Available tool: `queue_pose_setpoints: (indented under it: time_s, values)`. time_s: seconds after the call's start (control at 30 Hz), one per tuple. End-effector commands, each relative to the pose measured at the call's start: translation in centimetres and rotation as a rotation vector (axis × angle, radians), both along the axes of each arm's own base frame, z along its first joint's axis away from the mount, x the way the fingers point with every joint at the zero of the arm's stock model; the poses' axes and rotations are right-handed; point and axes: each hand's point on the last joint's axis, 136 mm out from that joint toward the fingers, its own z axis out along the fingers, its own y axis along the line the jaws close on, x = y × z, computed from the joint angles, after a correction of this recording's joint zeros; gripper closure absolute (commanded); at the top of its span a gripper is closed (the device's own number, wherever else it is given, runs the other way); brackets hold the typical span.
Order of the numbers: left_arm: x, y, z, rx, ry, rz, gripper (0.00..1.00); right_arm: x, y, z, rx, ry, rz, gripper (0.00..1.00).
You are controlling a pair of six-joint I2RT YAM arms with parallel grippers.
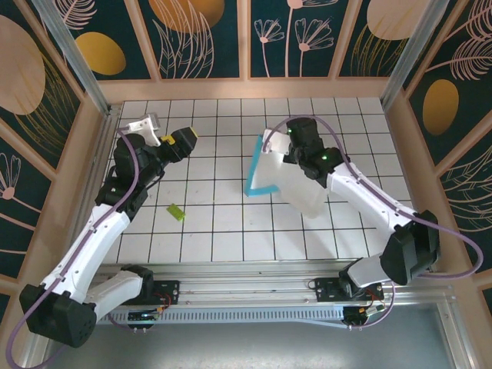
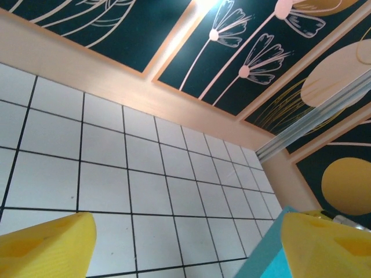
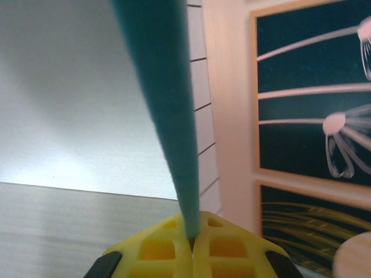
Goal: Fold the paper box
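Note:
My right gripper holds the box's far edge, which hangs tilted, so it should move back and down toward the bare tiles by the metal bar (image 1: 263,224) and let go there.
The paper box (image 1: 301,187) is lifted off the tiled table and tilted, its white inside facing up and a turquoise edge (image 1: 253,164) along its left side. My right gripper (image 1: 290,147) is shut on the box's far edge. In the right wrist view the yellow fingers (image 3: 174,250) pinch a thin turquoise flap (image 3: 164,87), with the box's white panel (image 3: 69,87) to its left. My left gripper (image 1: 178,139) hovers open to the left of the box. In the left wrist view its fingertips (image 2: 49,243) stand wide apart with nothing between them, and a turquoise corner of the box (image 2: 262,255) shows beside the right one.
A tiny yellow-green piece (image 1: 176,211) lies on the tiles near the left arm. Wooden walls with dark floral panels (image 1: 204,31) ring the white tiled table (image 1: 231,238). A metal rail (image 1: 254,277) runs along the near edge.

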Motion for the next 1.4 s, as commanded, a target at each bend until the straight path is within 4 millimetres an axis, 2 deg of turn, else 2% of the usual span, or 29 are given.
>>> queue_pose_setpoints:
  time_s: [0.0,0.17,0.27,0.37,0.43,0.57,0.7,0.77,0.83,0.87,0.9,0.93,1.03,1.13,1.17,1.3,1.33,1.37]
  values:
    - [-0.3,0.0,-1.3,0.015,0.008,-0.004,0.17,-1.2,-0.5,-4.0,-0.405,0.118,0.129,1.00]
    - [-1.1,-0.2,-3.0,0.003,0.034,-0.022,0.16,-1.8,3.3,-10.1,-0.464,0.138,0.266,1.00]
    - [-2.4,-1.0,-3.7,0.035,0.023,-0.101,0.13,-2.7,5.5,-13.1,-0.479,0.146,0.336,0.92]
    - [-3.8,-0.8,-4.5,0.122,0.032,-0.142,0.11,-3.7,8.1,-14.7,-0.433,0.152,0.386,0.83]
    - [-4.6,-0.1,-4.8,0.193,0.044,-0.141,0.09,-4.0,9.3,-15.0,-0.402,0.165,0.383,0.75]
    - [-6.5,0.1,-3.9,0.305,-0.008,-0.202,0.05,-4.9,10.8,-13.9,-0.362,0.194,0.356,0.67]
    - [-8.0,0.0,-2.6,0.349,-0.083,-0.244,0.04,-6.7,11.6,-10.8,-0.273,0.189,0.300,0.64]
    - [-8.9,-0.4,-2.2,0.368,-0.140,-0.293,0.05,-8.4,12.9,-7.8,-0.096,0.188,0.187,0.64]
    - [-10.0,-1.3,-2.1,0.384,-0.196,-0.368,0.04,-10.3,13.7,-4.2,0.190,0.225,-0.002,0.63]
    - [-10.6,-1.8,-2.0,0.390,-0.223,-0.412,0.03,-11.0,13.6,-2.2,0.373,0.239,-0.143,0.61]
    - [-11.2,-2.2,-2.1,0.388,-0.238,-0.450,0.02,-11.7,12.6,-0.7,0.548,0.247,-0.302,0.59]
    - [-11.8,-2.7,-2.3,0.389,-0.251,-0.498,0.01,-12.6,11.1,-0.1,0.697,0.276,-0.457,0.58]
    - [-13.6,-4.0,-3.0,0.394,-0.270,-0.635,0.01,-16.1,6.7,-1.1,0.996,0.412,-0.824,0.57]
    - [-15.2,-4.7,-3.4,0.440,-0.307,-0.727,0.01,-19.8,4.6,-2.8,1.242,0.552,-1.038,0.52]
    - [-15.9,-5.2,-3.4,0.446,-0.330,-0.758,0.02,-21.0,4.1,-3.6,1.335,0.622,-1.102,0.48]
    - [-17.1,-6.9,-4.3,0.482,-0.354,-0.842,0.01,-24.6,1.6,-6.4,1.583,0.801,-1.299,0.06]
    - [-17.2,-7.4,-5.0,0.502,-0.345,-0.860,0.01,-25.2,1.2,-7.2,1.615,0.834,-1.325,0.01]
    - [-17.1,-7.8,-5.7,0.524,-0.336,-0.872,0.01,-25.7,0.8,-8.0,1.628,0.851,-1.356,0.01]
